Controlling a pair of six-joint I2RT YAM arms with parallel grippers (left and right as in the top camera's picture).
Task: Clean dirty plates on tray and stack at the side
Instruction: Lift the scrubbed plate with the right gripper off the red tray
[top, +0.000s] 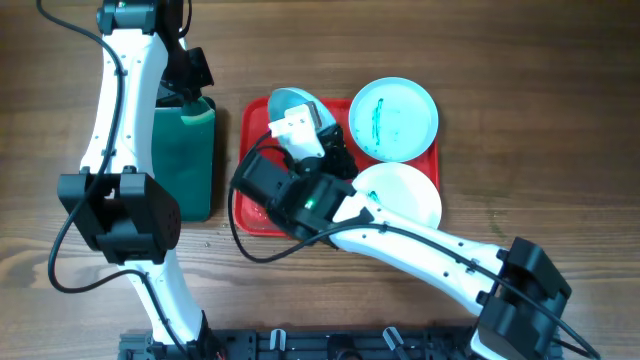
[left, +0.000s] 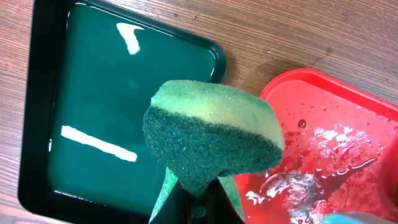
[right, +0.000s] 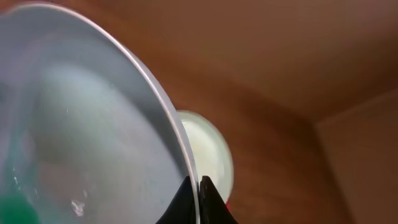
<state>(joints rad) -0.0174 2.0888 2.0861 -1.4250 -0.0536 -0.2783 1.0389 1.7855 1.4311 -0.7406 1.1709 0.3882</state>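
Observation:
The wooden table is bare beside the aqua plate. I should move my right gripper to the right in the overhead view, lower the plate flat there and let go of it.
My right gripper is shut on the rim of a pale plate and holds it tilted on edge over the back left of the red tray; the held plate shows a green trace at its lower left in the right wrist view. A pale aqua plate with a teal smear lies at the tray's back right. A white plate lies at the front right. My left gripper is shut on a green and yellow sponge, above the back right corner of the dark green tray.
A dark green tray holding green liquid stands left of the red tray; it also shows in the left wrist view. The red tray's floor is wet with droplets. Bare wooden table lies to the right.

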